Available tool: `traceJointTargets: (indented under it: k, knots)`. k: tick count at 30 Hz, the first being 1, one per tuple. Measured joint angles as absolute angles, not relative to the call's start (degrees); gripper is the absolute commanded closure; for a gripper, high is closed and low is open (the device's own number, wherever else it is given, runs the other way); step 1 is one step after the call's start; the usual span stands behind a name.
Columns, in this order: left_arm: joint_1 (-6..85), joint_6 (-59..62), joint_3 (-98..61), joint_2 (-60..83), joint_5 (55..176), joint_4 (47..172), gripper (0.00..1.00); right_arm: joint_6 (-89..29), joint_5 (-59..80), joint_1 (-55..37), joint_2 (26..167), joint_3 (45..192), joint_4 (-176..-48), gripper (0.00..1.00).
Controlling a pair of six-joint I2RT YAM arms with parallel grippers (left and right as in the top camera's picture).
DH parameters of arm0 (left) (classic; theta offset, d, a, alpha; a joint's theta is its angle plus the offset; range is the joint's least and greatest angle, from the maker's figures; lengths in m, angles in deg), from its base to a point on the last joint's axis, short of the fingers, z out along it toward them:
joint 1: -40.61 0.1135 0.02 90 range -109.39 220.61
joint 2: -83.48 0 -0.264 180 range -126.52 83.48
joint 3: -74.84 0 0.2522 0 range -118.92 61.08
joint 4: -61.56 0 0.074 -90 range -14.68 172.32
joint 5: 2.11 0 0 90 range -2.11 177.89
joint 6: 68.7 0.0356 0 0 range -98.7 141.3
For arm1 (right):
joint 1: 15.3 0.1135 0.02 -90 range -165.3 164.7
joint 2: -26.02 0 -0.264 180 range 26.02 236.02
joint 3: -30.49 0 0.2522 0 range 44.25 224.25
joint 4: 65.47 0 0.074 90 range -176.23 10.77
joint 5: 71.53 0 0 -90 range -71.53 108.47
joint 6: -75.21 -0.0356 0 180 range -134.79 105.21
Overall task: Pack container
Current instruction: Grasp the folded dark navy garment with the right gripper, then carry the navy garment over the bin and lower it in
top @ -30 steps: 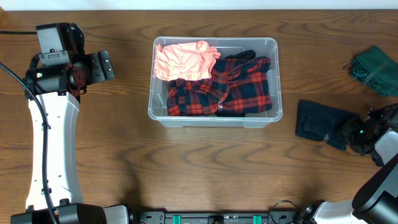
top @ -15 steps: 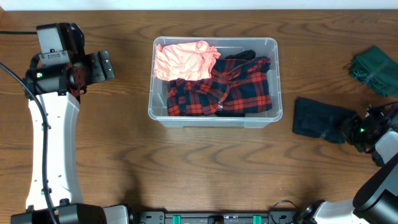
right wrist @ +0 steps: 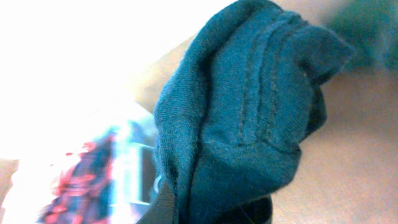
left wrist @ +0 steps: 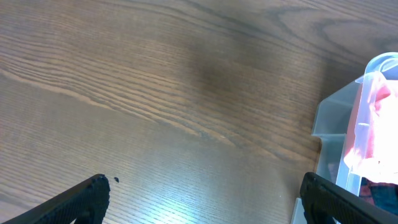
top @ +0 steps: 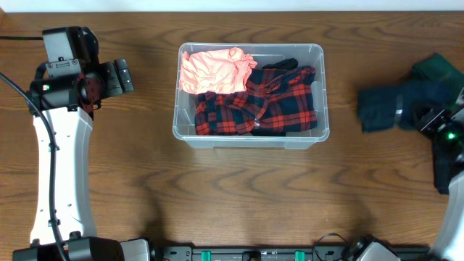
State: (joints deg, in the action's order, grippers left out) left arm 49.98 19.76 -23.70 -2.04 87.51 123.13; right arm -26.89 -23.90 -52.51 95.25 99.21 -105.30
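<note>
I need to move my right gripper left in the overhead view, over the plaid garment's end by the pink one, then lower and release.
The container (top: 249,139), a clear plastic tub, stands mid-table with a pink garment (top: 214,70) and a red-and-navy plaid garment (top: 258,106) inside. To its right, my right gripper (top: 407,113) is shut on a dark teal garment (top: 380,107) and holds it off the table. In the right wrist view that garment (right wrist: 249,124) fills the frame and hides most of the fingers; the container (right wrist: 132,163) shows blurred to the left. My left gripper (top: 110,78) is open over bare wood left of the container. Its fingertips (left wrist: 87,198) have nothing between them, with the container's corner (left wrist: 336,118) at the right.
A green garment (top: 439,74) lies at the far right, behind the lifted one. The left arm's white link (top: 58,167) runs down the left side of the table. Bare wood lies in front of the container.
My right gripper has shut on the dark teal garment and lifted it from the table, carrying it up and toward the back. The left arm has stayed still.
</note>
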Motion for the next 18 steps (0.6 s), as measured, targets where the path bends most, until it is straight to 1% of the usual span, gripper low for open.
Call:
traceJointTargets:
  k: [4,8,18]
  knots:
    - [49.98,19.76,-23.7,-2.04,87.53,123.11,0.02,-28.46,-26.07,-47.92,87.78,102.23,-105.08,0.99]
    - [49.98,19.76,-23.7,-2.04,87.51,123.13,0.02,-31.24,-27.14,-40.77,83.56,102.58,-102.5,0.99]
    - [49.98,19.76,-23.7,-2.04,87.53,123.13,0.02,-36.68,-26.39,-21.71,85.29,102.6,-97.45,0.99]
